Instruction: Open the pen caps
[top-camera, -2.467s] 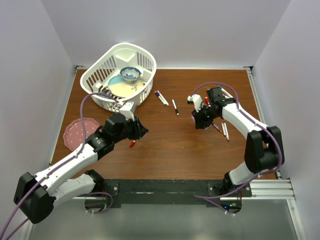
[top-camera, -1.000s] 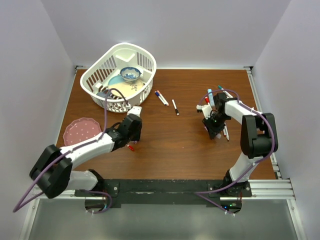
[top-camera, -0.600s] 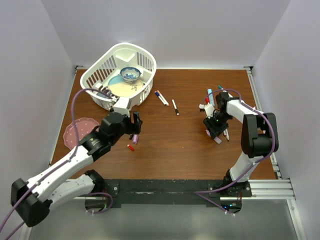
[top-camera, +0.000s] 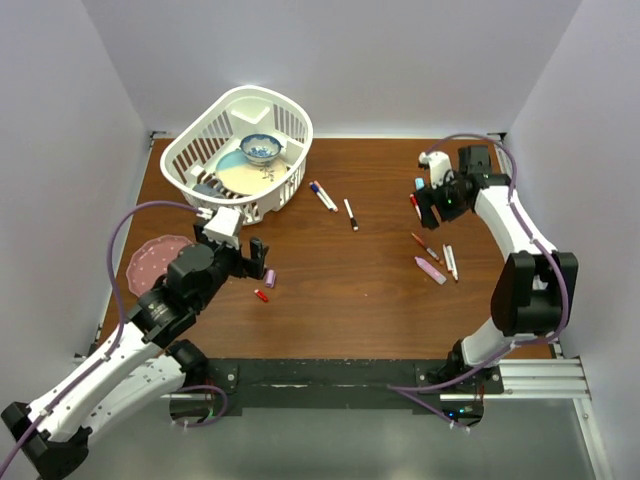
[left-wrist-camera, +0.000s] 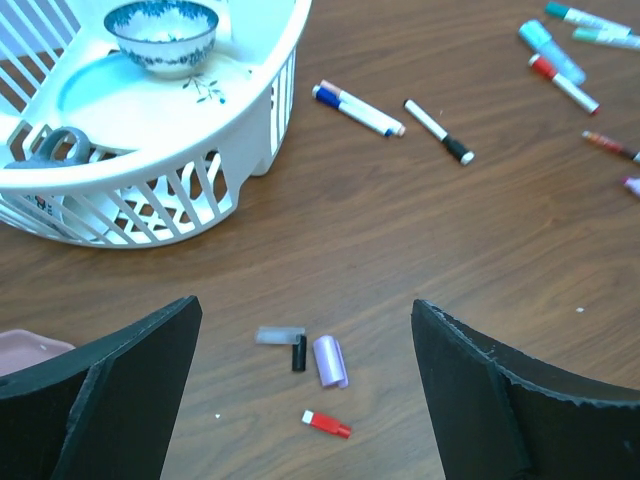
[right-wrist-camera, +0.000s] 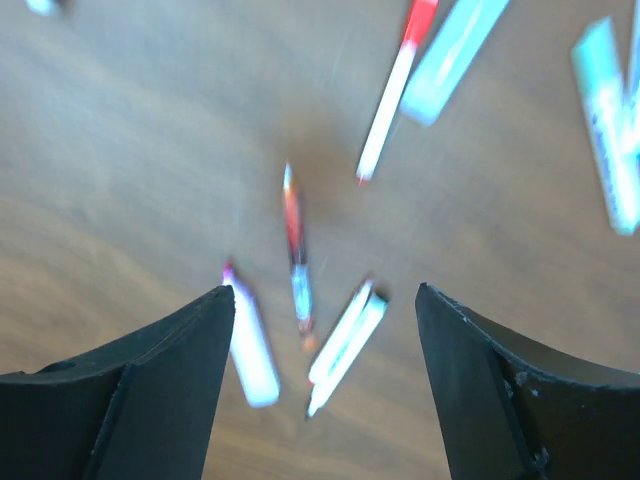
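Note:
The right gripper lowers and turns onto the bare white end (top-camera: 419, 214) (right-wrist-camera: 371, 155) of the red-capped pen next. That end lies clear of the pen's red cap and the light-blue pen.
Loose pen caps lie on the table below my left gripper (left-wrist-camera: 305, 305): a clear one (left-wrist-camera: 279, 335), a black one (left-wrist-camera: 299, 353), a purple one (left-wrist-camera: 331, 361) and a red one (left-wrist-camera: 328, 424). The gripper is open, raised above them and holds nothing. From the top it (top-camera: 253, 260) hangs just left of the purple cap (top-camera: 270, 278). My right gripper (right-wrist-camera: 325, 295) is open and empty above blurred pens: a pink barrel (right-wrist-camera: 250, 345), a thin red pen (right-wrist-camera: 297, 255) and two white pens (right-wrist-camera: 345, 345). From the top it (top-camera: 428, 205) hovers near the light-blue pen (top-camera: 418, 185).
A white basket (top-camera: 290, 120) with a blue-patterned bowl (top-camera: 261, 148) stands at the far left. A pink plate (top-camera: 150, 262) lies at the left edge. Two capped pens (top-camera: 322, 195) and a black-capped pen (top-camera: 351, 214) lie mid-table. The pink barrel (top-camera: 431, 270) rests at the right.
Both grippers opened. The left let the purple cap drop beside the red one and drew back. The right released the pink pen and swung toward the far side.

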